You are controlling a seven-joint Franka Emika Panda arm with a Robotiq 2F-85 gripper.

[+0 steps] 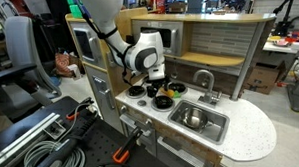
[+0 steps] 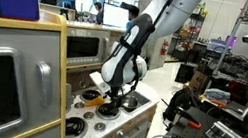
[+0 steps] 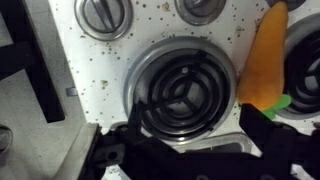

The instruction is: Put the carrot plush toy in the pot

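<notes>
The carrot's thick end (image 3: 261,87) is below my gripper and to its right in the wrist view. I will move my gripper that way, off the empty burner and down.
The carrot plush toy (image 3: 268,55) is orange with a green end and lies on the white stove top, just right of a black burner ring (image 3: 183,90). It also shows as a yellow-orange spot in both exterior views (image 1: 176,90) (image 2: 110,108). My gripper (image 3: 195,135) hangs low over the stove with its dark fingers spread on either side of the burner ring and nothing between them. The right finger is close to the carrot's green end. A shiny silver pot (image 1: 194,118) sits in the grey sink basin, out of the wrist view.
Two stove knobs (image 3: 103,12) (image 3: 200,8) sit at the counter's front edge. A tap (image 1: 203,82) stands behind the sink. The toy kitchen's wooden back wall (image 1: 213,41) rises behind the stove. Cables and clamps lie on the black table.
</notes>
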